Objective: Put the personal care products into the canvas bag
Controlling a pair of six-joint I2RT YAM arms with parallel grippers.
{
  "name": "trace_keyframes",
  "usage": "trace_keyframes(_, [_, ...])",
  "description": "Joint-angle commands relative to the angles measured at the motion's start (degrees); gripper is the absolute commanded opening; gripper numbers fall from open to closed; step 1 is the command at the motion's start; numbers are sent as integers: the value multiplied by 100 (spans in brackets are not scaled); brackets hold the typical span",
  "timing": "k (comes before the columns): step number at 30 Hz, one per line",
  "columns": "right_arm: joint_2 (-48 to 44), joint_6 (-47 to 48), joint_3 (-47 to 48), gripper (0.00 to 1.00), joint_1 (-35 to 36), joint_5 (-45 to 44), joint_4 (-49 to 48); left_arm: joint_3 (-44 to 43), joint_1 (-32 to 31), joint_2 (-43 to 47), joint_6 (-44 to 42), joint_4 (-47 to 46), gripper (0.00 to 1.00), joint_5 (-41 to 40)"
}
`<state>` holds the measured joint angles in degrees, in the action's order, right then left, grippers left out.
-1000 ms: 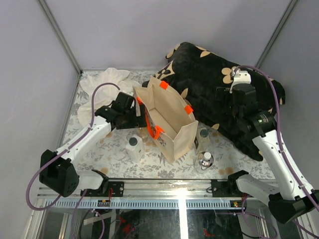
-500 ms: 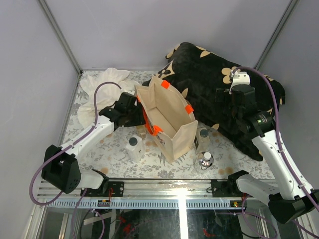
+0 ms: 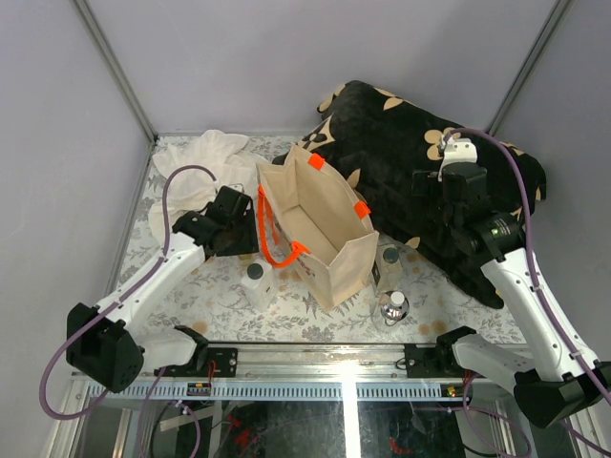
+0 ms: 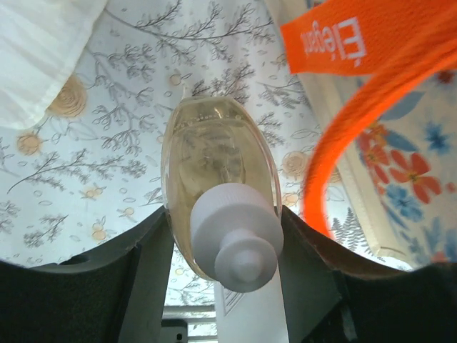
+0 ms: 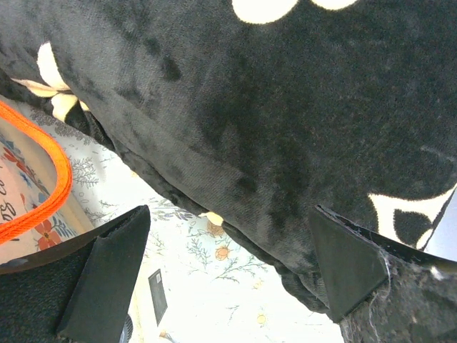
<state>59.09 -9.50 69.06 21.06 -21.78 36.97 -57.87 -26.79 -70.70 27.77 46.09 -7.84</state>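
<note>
I will lift my left gripper over the bag's rim next, go down into the bag's far end (image 3: 298, 205) and let go, because the canvas bag's side is between the amber-liquid bottle and the bag's opening.
An amber-liquid bottle with a white cap (image 4: 218, 179) sits between the fingers of my left gripper (image 4: 225, 246), which is shut on it just left of the canvas bag (image 3: 320, 229). An orange handle (image 4: 343, 143) hangs beside the bottle. On the table, a whitish bottle with a dark cap (image 3: 256, 282) stands in front of my left gripper (image 3: 242, 235). A clear tall bottle (image 3: 389, 259) and a squat round one (image 3: 394, 305) stand right of the bag. My right gripper (image 5: 228, 264) is open and holds nothing, hovering at the black cushion's edge (image 5: 285, 143).
The black cushion with cream flowers (image 3: 420, 162) lies behind and right of the bag. A white cloth (image 3: 205, 162) is bunched at the back left. The enclosure's grey walls stand on three sides, and a metal rail (image 3: 325, 367) runs along the near edge.
My left gripper has shut on the amber bottle and drawn back to the left, away from the bag. The near orange handle now hangs out over the bag's side. The right arm has stayed still.
</note>
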Motion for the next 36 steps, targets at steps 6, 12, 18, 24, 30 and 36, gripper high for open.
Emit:
trace_keyframes(6, [45, 33, -8, 100, 6, 107, -186, -33, 48, 413, -154, -113, 0, -450])
trace_keyframes(12, [11, 86, -39, 99, 9, 72, -175, -941, 86, 677, -311, 262, 0, -853])
trace_keyframes(18, [54, 75, -93, 99, 4, 109, -249, -2785, 86, 505, -704, 632, 0, -825])
trace_keyframes(24, [138, 55, -122, 100, 12, 152, -265, -4663, 86, -125, -1047, 786, 0, -258])
trace_keyframes(30, [188, 62, -144, 100, 4, 166, -296, -5466, 80, -609, -1188, 389, 0, 650])
trace_keyframes(36, [201, 46, -173, 100, 9, 158, -286, -5310, -47, -882, -1175, -390, 0, 1149])
